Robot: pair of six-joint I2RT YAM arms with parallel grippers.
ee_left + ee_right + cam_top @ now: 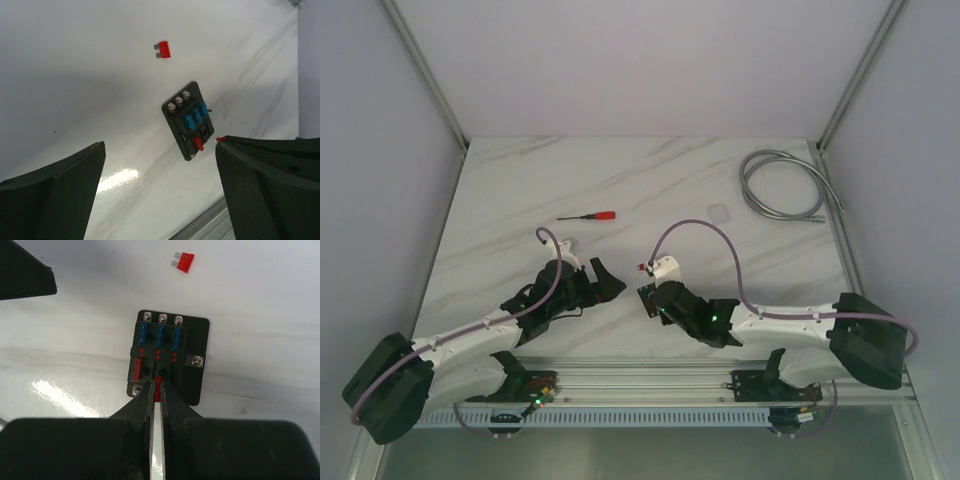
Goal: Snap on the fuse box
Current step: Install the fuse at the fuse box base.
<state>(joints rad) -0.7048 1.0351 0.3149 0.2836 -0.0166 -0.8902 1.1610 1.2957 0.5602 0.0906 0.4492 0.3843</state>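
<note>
The near middle slot (155, 370) beside the seated red fuse is still empty. My right gripper should next lower the red fuse it is holding into that slot and release it.
The fuse box (170, 357) lies flat on the marble table, a black block with three blue fuses in its far row and one red fuse in a near slot. My right gripper (157, 385) is shut on a small red fuse (158, 390) and holds it at the box's near middle slot. I cannot tell whether the fuse touches the slot. In the top view the box (645, 295) is mostly under the right gripper (654, 300). My left gripper (160, 150) is open and empty, left of the box (189, 120) and apart from it.
A loose red fuse (184, 262) lies just beyond the box. A clear square lid (720, 212) sits further back on the right. A red-handled screwdriver (590, 216) lies at the middle left. A coiled grey cable (785, 185) is at the back right.
</note>
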